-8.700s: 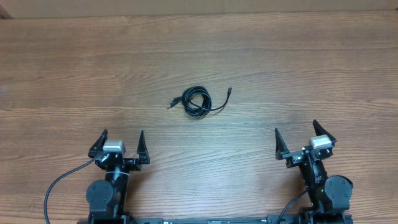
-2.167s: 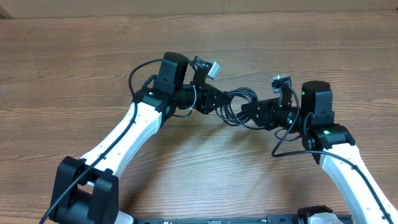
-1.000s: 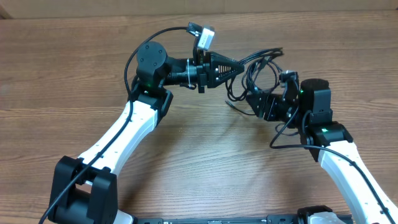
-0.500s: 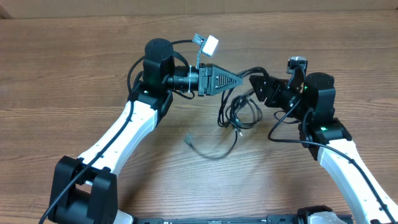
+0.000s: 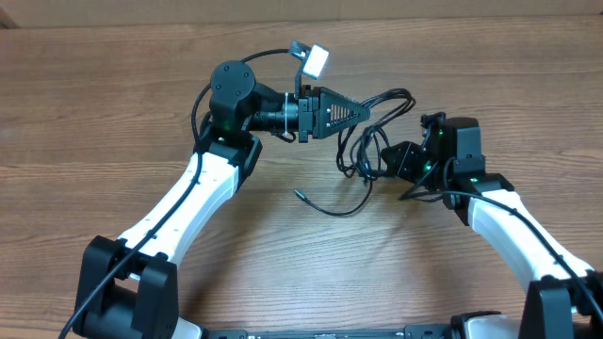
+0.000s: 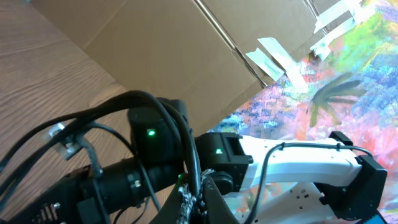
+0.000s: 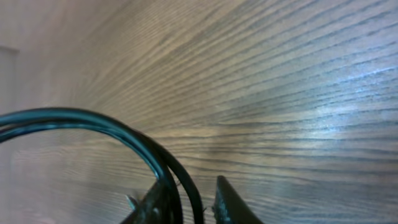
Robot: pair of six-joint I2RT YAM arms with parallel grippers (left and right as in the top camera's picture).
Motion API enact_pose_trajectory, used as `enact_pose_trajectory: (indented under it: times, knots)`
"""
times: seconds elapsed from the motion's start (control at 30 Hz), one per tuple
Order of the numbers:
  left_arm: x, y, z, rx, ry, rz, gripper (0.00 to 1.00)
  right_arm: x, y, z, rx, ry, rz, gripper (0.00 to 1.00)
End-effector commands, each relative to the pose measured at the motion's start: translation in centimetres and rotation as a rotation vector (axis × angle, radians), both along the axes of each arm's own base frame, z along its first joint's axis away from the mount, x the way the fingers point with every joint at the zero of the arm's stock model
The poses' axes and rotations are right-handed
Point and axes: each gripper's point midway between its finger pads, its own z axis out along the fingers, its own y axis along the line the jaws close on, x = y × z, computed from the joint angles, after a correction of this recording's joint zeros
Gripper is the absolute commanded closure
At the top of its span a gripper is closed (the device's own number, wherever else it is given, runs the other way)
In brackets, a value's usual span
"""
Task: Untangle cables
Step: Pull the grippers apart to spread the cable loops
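My left gripper moves away from my right gripper next, then turns downward and lowers toward the wood (image 5: 303,171), since the loops hang bunched between both grippers.
Thin black cables (image 5: 350,151) hang in loose loops between my two grippers above the wooden table (image 5: 94,113). One loose plug end (image 5: 298,195) lies on the wood. My left gripper (image 5: 364,110) points right and is shut on a cable strand, which runs up between its fingertips (image 6: 198,186) in the left wrist view. My right gripper (image 5: 382,160) sits at the lower right of the loops. In the right wrist view its jaws (image 7: 193,186) stand narrow with two cable strands (image 7: 93,118) between them. The strands lie against the left finger (image 7: 158,200), and a gap shows before the right finger (image 7: 230,200).
A cardboard wall (image 5: 283,9) runs along the table's far edge. The left wrist view shows a taped cardboard box (image 6: 155,50) and a colourful painted surface (image 6: 348,93) behind the right arm. Thicker black arm wires curl above the left wrist (image 5: 254,58).
My right gripper has dropped and moved away from the table's front, to the right of the loops, and its jaws have narrowed around cable strands. The left gripper has shut, after moving up and well across the table. The loose end has slid a little right.
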Motion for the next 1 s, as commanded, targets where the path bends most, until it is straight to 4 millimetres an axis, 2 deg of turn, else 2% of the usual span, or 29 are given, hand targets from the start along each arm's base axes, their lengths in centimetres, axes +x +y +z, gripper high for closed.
enact_pose_trajectory:
  times: [0.0,0.1,0.2,0.23,0.3,0.37,0.4,0.5,0.63,0.77,0.9,0.97]
  knots:
    - [0.2,0.6,0.8,-0.007,-0.013,0.002,0.96,0.8,-0.4,0.2,-0.020,-0.019,-0.015,0.84]
    - [0.9,1.3,-0.3,0.018,-0.043,0.029,0.96,1.1,-1.0,0.3,-0.054,-0.035,-0.037,0.96]
    - [2.9,2.4,-3.4,0.103,-0.009,0.129,0.96,1.5,-1.9,0.4,-0.105,-0.054,-0.061,0.96]
    - [4.5,3.4,-6.0,0.190,0.019,0.228,0.96,1.6,-2.8,0.3,-0.166,-0.067,-0.075,0.96]
    - [6.9,6.0,-10.0,0.346,0.067,0.395,0.96,1.5,-4.8,-0.1,-0.260,-0.052,-0.147,0.96]
    - [8.3,8.5,-12.5,0.464,0.094,0.510,0.96,1.1,-7.0,-0.4,-0.358,-0.033,-0.219,0.96]
    - [9.3,11.3,-14.5,0.567,0.106,0.602,0.96,0.6,-9.0,-0.4,-0.453,-0.018,-0.286,0.96]
    - [10.2,15.5,-16.1,0.651,0.142,0.696,0.96,-0.1,-11.5,0.3,-0.565,-0.018,-0.371,0.96]
    - [10.7,17.6,-16.3,0.658,0.167,0.744,0.96,0.2,-12.6,2.3,-0.607,-0.068,-0.431,0.96]
    - [11.3,19.9,-17.6,0.744,0.227,0.868,0.96,1.1,-13.8,5.7,-0.640,-0.139,-0.506,0.96]
    - [10.9,23.3,-19.5,0.884,0.327,1.029,0.96,1.8,-14.0,8.5,-0.635,-0.187,-0.536,0.96]
    - [10.5,23.9,-20.0,0.916,0.364,1.057,0.96,2.1,-13.6,9.3,-0.612,-0.198,-0.522,0.96]
